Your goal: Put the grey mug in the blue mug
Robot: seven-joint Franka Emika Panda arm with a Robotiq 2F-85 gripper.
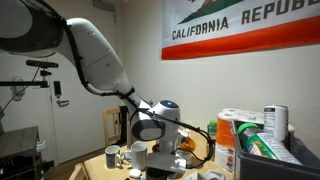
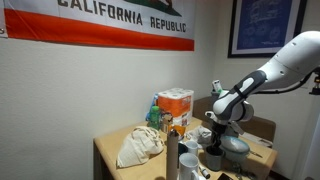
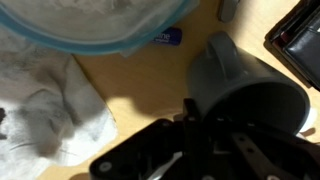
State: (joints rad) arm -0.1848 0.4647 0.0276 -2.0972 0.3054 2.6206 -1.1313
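The grey mug's side is already between my gripper's fingers, so my gripper will next move up and outward, then down over the blue mug and let go.
In the wrist view the grey mug fills the right side, its handle pointing up and away. My gripper sits at its rim, one finger outside the wall and the other inside, closed on the wall. In both exterior views the gripper is low over the wooden table. The dark mug at the gripper is the grey mug that it holds, with paler mugs to the left of it. The blue mug does not show in the wrist view.
A glass bowl with a blue rim lies above the grey mug and a crumpled white cloth lies at the left. A black object is at the top right. Boxes and a bin stand at the table's end.
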